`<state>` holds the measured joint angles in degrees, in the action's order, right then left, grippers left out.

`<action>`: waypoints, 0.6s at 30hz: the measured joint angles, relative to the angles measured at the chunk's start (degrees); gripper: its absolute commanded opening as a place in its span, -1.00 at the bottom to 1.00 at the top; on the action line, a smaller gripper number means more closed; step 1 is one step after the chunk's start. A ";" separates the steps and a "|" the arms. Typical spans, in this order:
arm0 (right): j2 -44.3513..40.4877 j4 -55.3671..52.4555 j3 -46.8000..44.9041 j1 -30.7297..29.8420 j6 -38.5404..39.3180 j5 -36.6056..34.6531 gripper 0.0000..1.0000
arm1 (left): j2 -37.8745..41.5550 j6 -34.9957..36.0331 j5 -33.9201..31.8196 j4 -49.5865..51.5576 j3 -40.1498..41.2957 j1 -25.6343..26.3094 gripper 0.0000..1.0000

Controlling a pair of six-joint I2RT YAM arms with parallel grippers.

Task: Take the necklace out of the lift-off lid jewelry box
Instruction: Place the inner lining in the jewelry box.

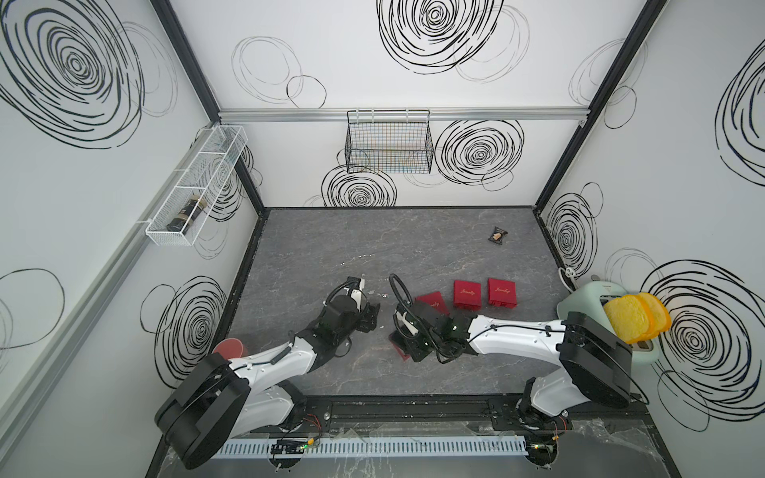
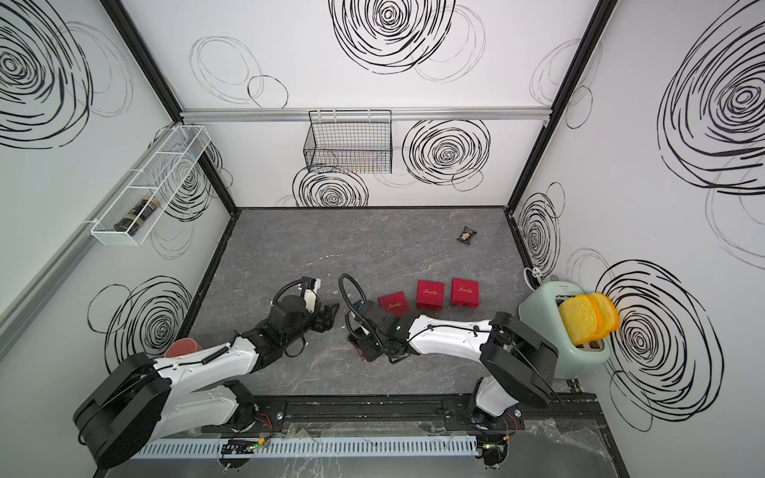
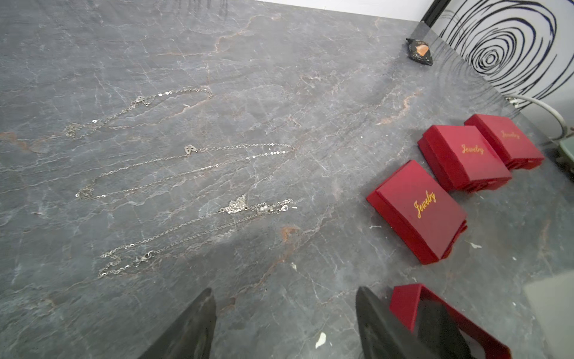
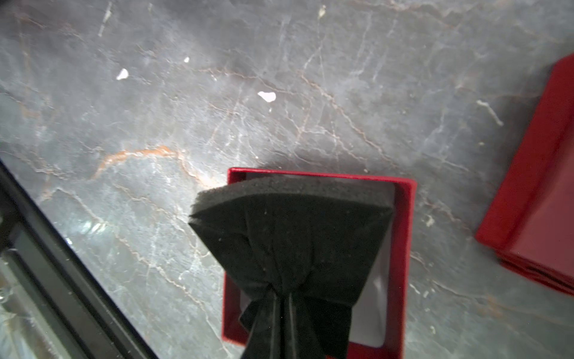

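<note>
I will next lower my right gripper into the red jewelry box base and let go of the black foam insert between the base's sides, as the insert's corner overhangs the base's side.
A silver necklace [image 3: 236,205] with a butterfly pendant lies stretched out on the grey table, just ahead of my left gripper [image 3: 284,290]. That gripper is open, with only bare table between its fingers. Two more silver chains [image 3: 189,150] [image 3: 141,100] lie farther on. The red jewelry box base [image 4: 403,248] stands open, without its lid. My right gripper [image 4: 284,298] hangs over it, shut on the black foam insert [image 4: 292,217], which is lifted and folded above the box. In a top view the left gripper [image 1: 372,315] is left of the box base [image 1: 398,347].
Three red boxes marked "Jewelry" [image 1: 432,304] [image 1: 467,294] [image 1: 502,292] sit in a row behind the right arm. A mint toaster with bread [image 1: 612,327] stands at the right wall, a dark snack packet [image 1: 498,236] at the back, a red cup [image 1: 229,349] by the left arm.
</note>
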<state>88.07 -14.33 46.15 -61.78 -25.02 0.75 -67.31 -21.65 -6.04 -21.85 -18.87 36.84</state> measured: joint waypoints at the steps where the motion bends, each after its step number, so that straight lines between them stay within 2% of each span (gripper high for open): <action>1: 0.31 -0.37 0.28 0.00 0.00 -0.42 -0.83 | 0.33 0.13 0.00 -0.28 0.33 0.57 0.48; 12: 4.00 -2.01 1.99 0.00 -0.70 -2.82 -0.82 | 5.81 0.46 -0.46 -1.86 3.41 3.69 0.48; 18: 4.70 -2.14 2.64 0.00 -1.09 -2.73 -0.60 | 8.70 0.55 -0.48 -1.70 4.33 3.78 0.48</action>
<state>92.77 -16.47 48.80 -61.78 -26.11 -1.98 -58.61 -21.10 -6.52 -23.55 -14.55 40.62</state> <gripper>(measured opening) 0.153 0.743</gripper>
